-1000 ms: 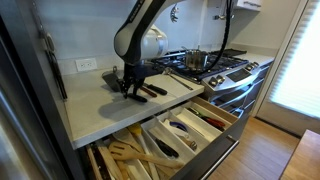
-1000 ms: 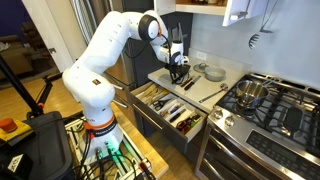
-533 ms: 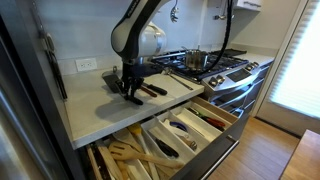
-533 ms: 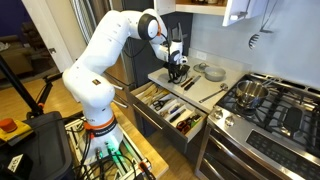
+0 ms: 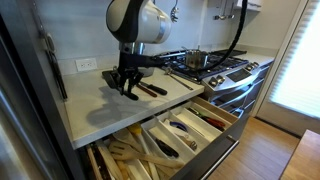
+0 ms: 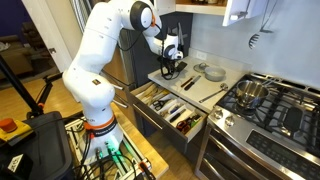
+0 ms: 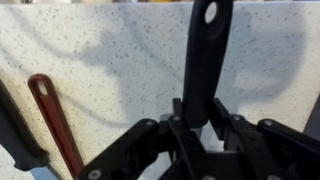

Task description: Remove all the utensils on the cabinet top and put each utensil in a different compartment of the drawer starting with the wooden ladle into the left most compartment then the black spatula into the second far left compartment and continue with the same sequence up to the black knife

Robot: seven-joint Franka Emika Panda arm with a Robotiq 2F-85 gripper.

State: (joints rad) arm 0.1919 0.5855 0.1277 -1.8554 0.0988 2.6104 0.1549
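Note:
My gripper moves back past the cabinet edge next, lowers and releases the spatula [image 7: 207, 50], since the drawer compartment beside the wooden utensils lies below and back from it.
My gripper [image 7: 197, 120] is shut on the black handle of the black spatula [image 7: 207, 50], which has a hang hole at its end. Its black head sticks out past the gripper in both exterior views. In both exterior views the gripper [image 5: 125, 84] [image 6: 168, 70] holds it just above the speckled cabinet top [image 5: 95, 100]. A red-handled utensil [image 7: 55, 115] and a black-handled one [image 7: 14, 135] lie on the top beside it, also seen in an exterior view [image 5: 152, 89]. The open drawer [image 5: 228, 113] below has divided compartments. Wooden utensils [image 5: 128, 157] lie in its leftmost compartment.
A gas stove [image 5: 215, 68] with a pot [image 5: 196, 59] stands beside the cabinet top. A bowl, a pot lid [image 6: 211, 72] and a long light utensil [image 6: 214, 92] lie on the counter near the stove. A wall socket [image 5: 87, 64] is behind the gripper.
The arm has risen and swung its upper joints, and the gripper has lifted slightly off the cabinet top with the black spatula in it.

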